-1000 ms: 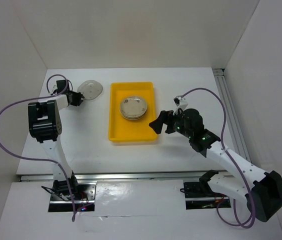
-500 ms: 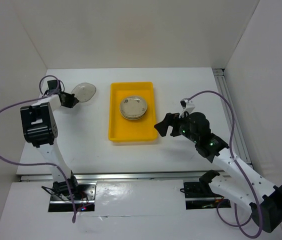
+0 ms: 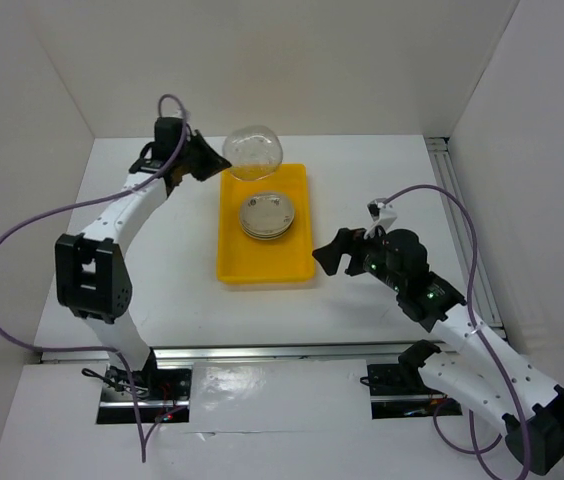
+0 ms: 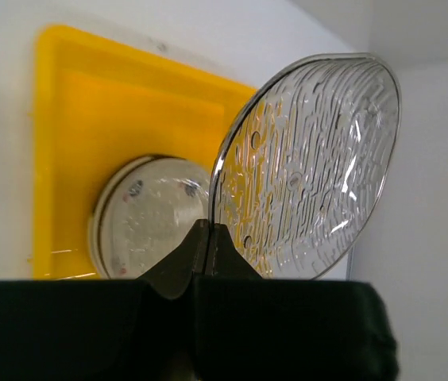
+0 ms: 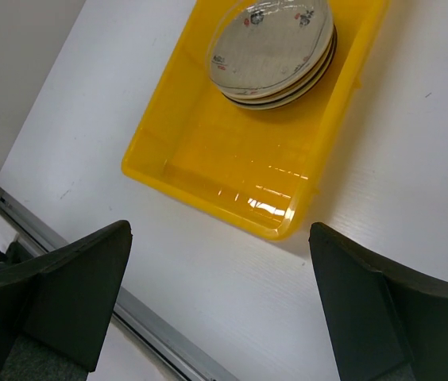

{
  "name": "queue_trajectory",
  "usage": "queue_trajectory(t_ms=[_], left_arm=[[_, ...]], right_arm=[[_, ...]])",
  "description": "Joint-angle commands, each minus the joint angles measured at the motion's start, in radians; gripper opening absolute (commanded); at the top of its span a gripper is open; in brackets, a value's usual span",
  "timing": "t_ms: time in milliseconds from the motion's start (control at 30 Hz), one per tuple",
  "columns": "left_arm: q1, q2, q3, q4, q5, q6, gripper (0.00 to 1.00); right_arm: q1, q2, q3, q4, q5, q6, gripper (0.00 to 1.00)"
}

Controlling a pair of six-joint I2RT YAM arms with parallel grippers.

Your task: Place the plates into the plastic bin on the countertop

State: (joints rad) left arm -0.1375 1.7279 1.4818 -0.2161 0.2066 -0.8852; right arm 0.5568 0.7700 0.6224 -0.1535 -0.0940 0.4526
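The stack of plates lies below my left gripper and nearer my base. Next I will lower the gripper back toward the stack to release the clear plate point(image 3: 252, 152).
My left gripper point(image 3: 205, 161) is shut on the rim of the clear plate point(image 3: 252, 152) and holds it tilted up over the far end of the yellow plastic bin point(image 3: 234, 262). In the left wrist view the clear plate point(image 4: 311, 163) stands on edge above my closed fingers point(image 4: 178, 266), with the bin point(image 4: 73, 127) below. A stack of plates point(image 3: 267, 215), cream one on top, lies in the bin's far half; it also shows in the right wrist view point(image 5: 272, 49). My right gripper point(image 3: 328, 254) is open and empty, just right of the bin's near right corner.
The white countertop point(image 3: 152, 270) is bounded by white walls at the left, back and right. A metal rail point(image 3: 467, 230) runs along the right side. The near half of the bin point(image 5: 232, 159) holds nothing.
My left arm lifted the clear plate from the countertop at the left and swung it right, over the bin's far end. My right arm drew back a little toward the near right.
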Motion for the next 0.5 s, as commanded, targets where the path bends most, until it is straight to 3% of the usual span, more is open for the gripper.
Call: queue_trajectory(t_ms=[0,167,467], left_arm=[[-0.045,0.122,0.109,-0.136,0.062,0.140,0.00],[-0.114,0.188,0.140,-0.206,0.041,0.219,0.00],[-0.114,0.199,0.115,-0.198,0.051,0.230,0.00]], right_arm=[[0.008,-0.040,-0.004,-0.056,-0.004,0.005,1.00],[0.008,-0.070,0.005,-0.092,0.005,-0.006,1.00],[0.008,-0.080,-0.004,-0.101,0.016,-0.006,1.00]])
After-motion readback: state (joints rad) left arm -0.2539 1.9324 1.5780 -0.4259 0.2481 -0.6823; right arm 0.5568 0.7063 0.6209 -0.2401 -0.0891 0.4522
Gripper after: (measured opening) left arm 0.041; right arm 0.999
